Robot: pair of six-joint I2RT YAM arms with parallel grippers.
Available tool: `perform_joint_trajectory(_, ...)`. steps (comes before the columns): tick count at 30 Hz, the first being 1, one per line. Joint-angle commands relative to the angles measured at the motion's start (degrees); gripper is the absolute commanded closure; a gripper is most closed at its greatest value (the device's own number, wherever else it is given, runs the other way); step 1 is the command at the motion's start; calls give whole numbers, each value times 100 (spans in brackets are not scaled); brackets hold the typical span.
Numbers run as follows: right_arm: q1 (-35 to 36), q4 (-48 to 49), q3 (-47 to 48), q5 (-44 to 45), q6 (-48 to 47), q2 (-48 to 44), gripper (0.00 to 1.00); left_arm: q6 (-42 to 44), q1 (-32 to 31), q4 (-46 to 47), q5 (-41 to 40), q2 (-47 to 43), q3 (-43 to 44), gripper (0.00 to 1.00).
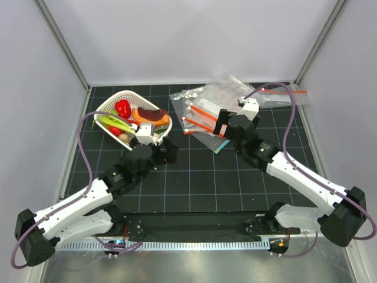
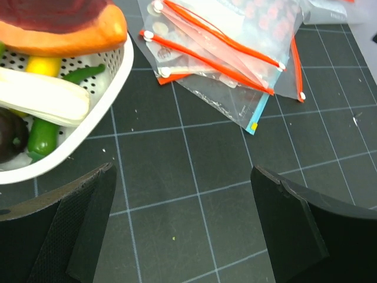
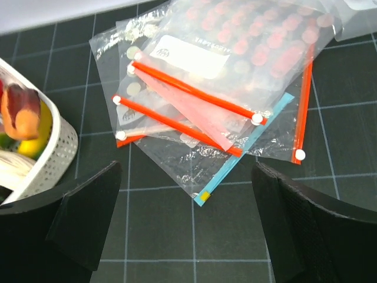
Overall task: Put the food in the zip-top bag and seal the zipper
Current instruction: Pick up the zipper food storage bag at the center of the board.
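My right gripper moves to the left in the top view next, turning and lowering onto that zipper's middle (image 1: pixel 204 112) (image 3: pixel 195 89), since the topmost bag's zipper lies uncovered.
The toy food lies in a white slotted basket (image 1: pixel 105 107) at the back left: a red fruit (image 1: pixel 122 108), a green-and-white stalk (image 1: pixel 115 122) and an orange-and-dark-red piece (image 1: pixel 150 115). I see no green-rinded watermelon wedge. Several clear zip-top bags (image 1: pixel 203 118) with orange-red zipper strips (image 3: pixel 177 121) lie piled flat at the back centre; none holds food. My left gripper (image 1: pixel 166 150) is open and empty over the mat beside the basket's right rim (image 2: pixel 112 76). My right gripper (image 1: pixel 222 131) is open and empty just above the near edge of the bag pile (image 3: pixel 194 112).
The lowest bag in the pile has a blue edge with a yellow tab (image 3: pixel 203 194) pointing toward me. Another clear bag (image 1: pixel 283 97) lies at the back right. Grey walls and metal posts close in the black gridded mat (image 1: pixel 194 177).
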Motion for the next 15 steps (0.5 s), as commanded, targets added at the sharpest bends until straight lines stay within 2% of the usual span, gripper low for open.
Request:
perform_joint_trajectory(1, 14, 76, 466, -460, -660, 466, 0, -155, 17, 335, 303, -9, 61, 0)
perform_joint_trajectory(4, -74, -31, 992, -650, -1081, 1168, 5, 82, 17, 212, 260, 43, 201, 1)
perform_joint_trajectory(6, -100, 101, 1240, -757, -1572, 1539, 10, 152, 17, 72, 207, 35, 246, 0)
perform_joint_trajectory(8, -153, 408, 1320, -861, -1828, 2021, 11, 135, 17, -25, 6, -44, 263, 0)
perform_joint_trajectory(9, -310, 522, 1390, -923, -1934, 2172, 15, 109, 8, -69, -30, -88, 255, 0)
perform_joint_trajectory(10, -468, 715, 1425, -1159, -1952, 2313, 19, 118, 17, -78, -74, -123, 246, 0)
perform_joint_trajectory(11, -678, 830, 1452, -1857, -1944, 2619, 25, 126, 17, -87, -118, -202, 228, 0)
perform_joint_trajectory(12, -881, 909, 1548, -2186, -1874, 2770, 26, 126, 17, -96, -136, -220, 211, 0)
perform_joint_trajectory(13, -1222, 1058, 1610, -2407, -1856, 2954, 28, 118, 17, -104, -145, -264, 193, 0)
perform_joint_trajectory(15, -1383, 1129, 1872, -2707, -2153, 3490, 34, 109, 17, -104, -162, -317, 184, 0)
